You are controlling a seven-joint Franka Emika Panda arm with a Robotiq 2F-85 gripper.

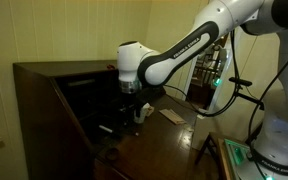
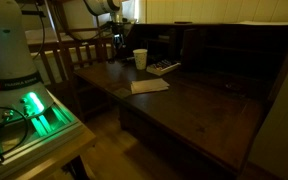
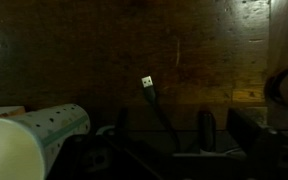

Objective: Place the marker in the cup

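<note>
Next, my gripper goes down and toward the right in the wrist view, away from the cup, onto the dark marker, which lies off-centre between my fingers.
The small white cup stands upright on the dark wooden desk. It also shows in an exterior view and at the lower left of the wrist view. My gripper hangs over the desk just beside the cup. In the wrist view its fingers stand apart with nothing gripped between them. The marker lies on the desk just left of and below my gripper in exterior view 1. The thin pale marker lies on the desk near the gripper. A thin dark cable with a white plug runs between the fingers.
A sheet of paper lies on the desk in front of the cup. A paperback book lies beside the cup. A small dark round object sits at the right. The desk has a tall back and side wall. Wooden chairs stand nearby.
</note>
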